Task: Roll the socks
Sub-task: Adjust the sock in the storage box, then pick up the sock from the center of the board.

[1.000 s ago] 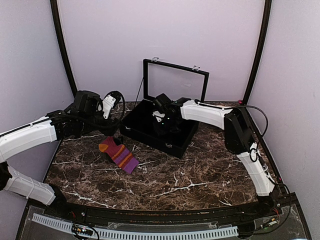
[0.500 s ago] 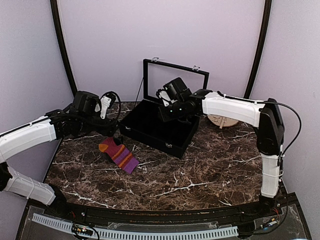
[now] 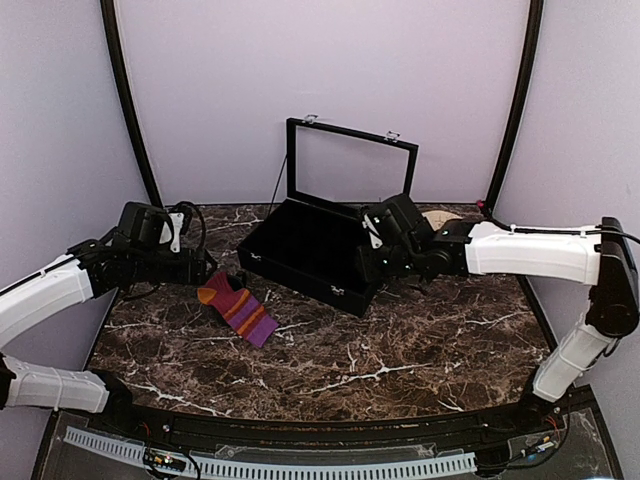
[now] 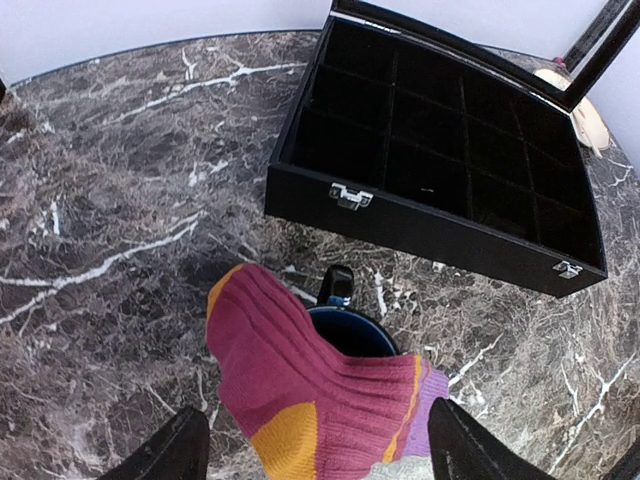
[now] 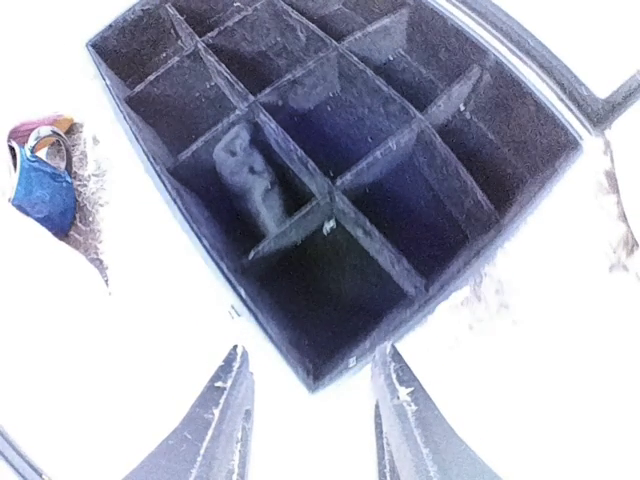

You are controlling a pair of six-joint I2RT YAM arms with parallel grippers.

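Note:
Next, my left gripper lowers onto the striped sock's orange patch and closes there, since that patch lies below the gap between my open fingers.
The striped sock [image 3: 238, 308], magenta, orange and purple, lies left of centre on the marble. In the left wrist view this sock [image 4: 310, 380] is draped over a dark blue mug [image 4: 352, 335]. My left gripper [image 4: 320, 462] is open, one finger on each side of the sock and touching nothing; from above the left gripper [image 3: 200, 268] sits just left of the sock. My right gripper [image 5: 312, 420] hangs open and empty over the box's near corner. A dark cloth bundle [image 5: 250, 180], apparently the black sock, lies in one compartment.
An open black box [image 3: 318, 262] with divided compartments and an upright glass lid [image 3: 350, 165] stands at the back centre. A round wooden disc [image 3: 436, 218] lies behind the right arm. Curved black posts and purple walls close in the table.
My right gripper has come up out of the box, pulled back toward its right front corner and opened. The left arm has drawn back leftward and its jaws stand wider.

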